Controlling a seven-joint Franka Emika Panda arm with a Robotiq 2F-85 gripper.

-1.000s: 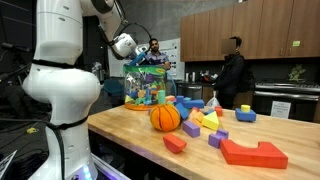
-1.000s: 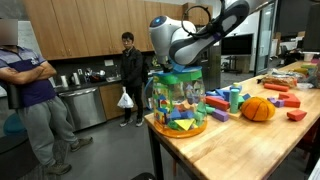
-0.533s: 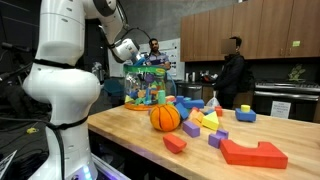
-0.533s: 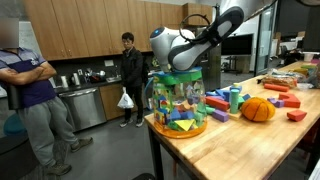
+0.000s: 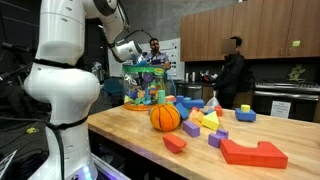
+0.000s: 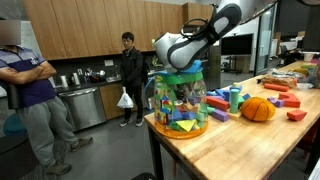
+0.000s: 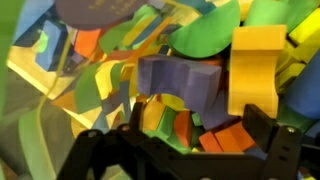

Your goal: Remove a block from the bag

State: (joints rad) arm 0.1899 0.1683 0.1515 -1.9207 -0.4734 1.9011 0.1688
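Observation:
My gripper is open, and the purple block (image 7: 180,80) sits just beyond the gap between its fingers. It will shift across the pile toward that block next and bring its open fingers to both sides of it to close.
The bag (image 5: 147,86) is a round clear plastic bag full of many-coloured blocks, standing at the end of the wooden table; it also shows in an exterior view (image 6: 180,102). My gripper (image 7: 196,132) points down into the bag's open top, seen in both exterior views (image 5: 140,62) (image 6: 180,68). In the wrist view its two dark fingers are spread apart and open. Orange blocks (image 7: 226,136) and a green block lie between them, below a purple block (image 7: 180,80) and a yellow block (image 7: 258,62). The fingers grip nothing.
An orange ball (image 5: 165,117) (image 6: 258,109) lies on the table (image 5: 130,135) beside the bag. Loose blocks, among them a big red one (image 5: 252,152), are scattered beyond it. People (image 6: 129,75) stand in the kitchen behind.
The arm's wrist has shifted a little sideways and lower over the bag's top. The bag and the loose blocks have not moved.

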